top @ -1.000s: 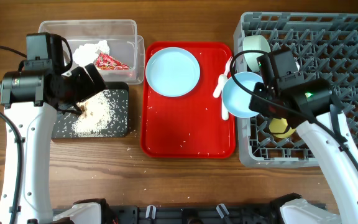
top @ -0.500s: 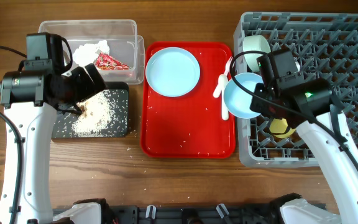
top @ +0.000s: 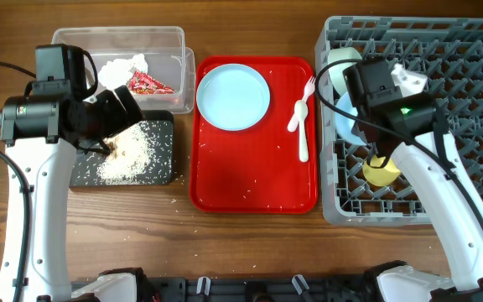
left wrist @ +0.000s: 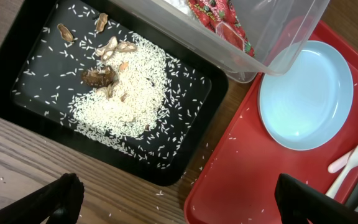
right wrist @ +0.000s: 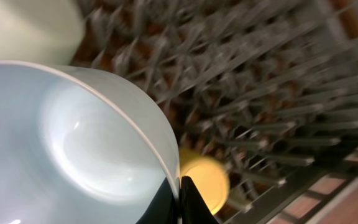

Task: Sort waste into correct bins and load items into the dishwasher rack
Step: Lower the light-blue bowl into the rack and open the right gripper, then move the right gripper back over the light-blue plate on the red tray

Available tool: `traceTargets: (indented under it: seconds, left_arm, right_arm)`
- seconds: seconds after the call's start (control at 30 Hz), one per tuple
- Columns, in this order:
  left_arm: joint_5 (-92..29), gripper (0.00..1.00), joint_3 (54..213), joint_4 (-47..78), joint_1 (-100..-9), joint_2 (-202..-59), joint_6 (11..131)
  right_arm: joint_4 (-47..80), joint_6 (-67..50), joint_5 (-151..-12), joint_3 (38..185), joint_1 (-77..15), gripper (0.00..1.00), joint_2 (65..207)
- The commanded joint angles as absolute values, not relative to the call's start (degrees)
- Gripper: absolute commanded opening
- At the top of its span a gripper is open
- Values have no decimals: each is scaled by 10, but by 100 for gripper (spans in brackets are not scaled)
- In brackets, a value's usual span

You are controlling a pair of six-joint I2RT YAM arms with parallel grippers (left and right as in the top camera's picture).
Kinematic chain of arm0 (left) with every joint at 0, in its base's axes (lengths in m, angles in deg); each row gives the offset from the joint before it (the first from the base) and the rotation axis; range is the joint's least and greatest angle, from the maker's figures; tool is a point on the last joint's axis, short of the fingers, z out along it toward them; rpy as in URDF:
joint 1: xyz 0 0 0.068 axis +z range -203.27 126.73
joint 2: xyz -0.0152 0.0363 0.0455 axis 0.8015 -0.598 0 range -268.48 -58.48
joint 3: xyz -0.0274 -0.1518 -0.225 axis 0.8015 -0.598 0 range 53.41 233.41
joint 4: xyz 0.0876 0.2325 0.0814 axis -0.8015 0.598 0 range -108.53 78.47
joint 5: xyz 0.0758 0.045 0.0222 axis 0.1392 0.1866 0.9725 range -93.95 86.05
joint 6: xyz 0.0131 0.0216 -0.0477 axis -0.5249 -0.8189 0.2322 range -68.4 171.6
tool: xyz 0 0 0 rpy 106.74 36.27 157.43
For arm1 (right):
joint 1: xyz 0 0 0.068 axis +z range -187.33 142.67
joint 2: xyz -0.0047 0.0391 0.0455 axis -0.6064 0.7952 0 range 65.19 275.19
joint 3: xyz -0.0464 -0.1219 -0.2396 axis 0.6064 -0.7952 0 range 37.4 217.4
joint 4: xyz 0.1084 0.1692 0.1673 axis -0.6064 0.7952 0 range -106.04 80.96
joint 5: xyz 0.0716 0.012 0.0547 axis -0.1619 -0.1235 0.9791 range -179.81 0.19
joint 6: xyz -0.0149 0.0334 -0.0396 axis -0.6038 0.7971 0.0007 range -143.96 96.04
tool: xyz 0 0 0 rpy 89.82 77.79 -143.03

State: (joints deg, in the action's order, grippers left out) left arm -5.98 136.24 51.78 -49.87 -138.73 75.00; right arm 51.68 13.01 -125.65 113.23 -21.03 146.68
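The pegs between the second bowl and the yellow cup (top: 381, 172) are empty below my right gripper, so it needs to turn, lower the bowl onto them and release the bowl's rim.
My right gripper (right wrist: 179, 190) is shut on the rim of a pale blue bowl (right wrist: 73, 143), held tilted over the grey dishwasher rack (top: 459, 50); the bowl (top: 344, 117) shows partly under the arm in the overhead view. A second bowl (top: 342, 67) and the yellow cup (top: 381, 172) sit in the rack. The pale blue plate (top: 233, 96) and white fork (top: 300, 117) lie on the red tray (top: 254, 184). My left gripper (left wrist: 179, 199) is open above the table beside the black tub (left wrist: 17, 81) holding rice and brown bits (left wrist: 123, 99). The red wrapper (top: 149, 82) and tissue (top: 124, 65) lie in the clear tub (top: 166, 38).
Loose rice grains are scattered on the red tray and on the wood near the black tub's corner (left wrist: 160, 193). The rack's pegs (right wrist: 278, 93) stand close behind the held bowl.
My right gripper has carried the bowl from the tray's right edge rightward over the rack and tilted it on edge. The left arm has not moved.
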Motion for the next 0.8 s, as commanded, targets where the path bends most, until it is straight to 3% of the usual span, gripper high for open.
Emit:
traceTargets:
  seconds: [0.0,0.13,0.33,0.53,0.77]
  left_arm:
    - [-65,100,1365,516,-496,-1386,743]
    - [-65,100,1365,516,-496,-1386,743]
    - [-65,100,1365,516,-496,-1386,743]
    - [-65,100,1365,516,-496,-1386,743]
    - [-65,100,1365,516,-496,-1386,743]
  right_arm:
    - [463,145,-1484,1144,-213,4,1467]
    - [372,-4,-1520,1144,-213,4,1491]
    - [421,-123,-1587,1142,-199,4,1585]
    - [443,-135,-1623,1138,-138,4,1657]
    - [458,-135,-1685,1138,-133,4,1685]
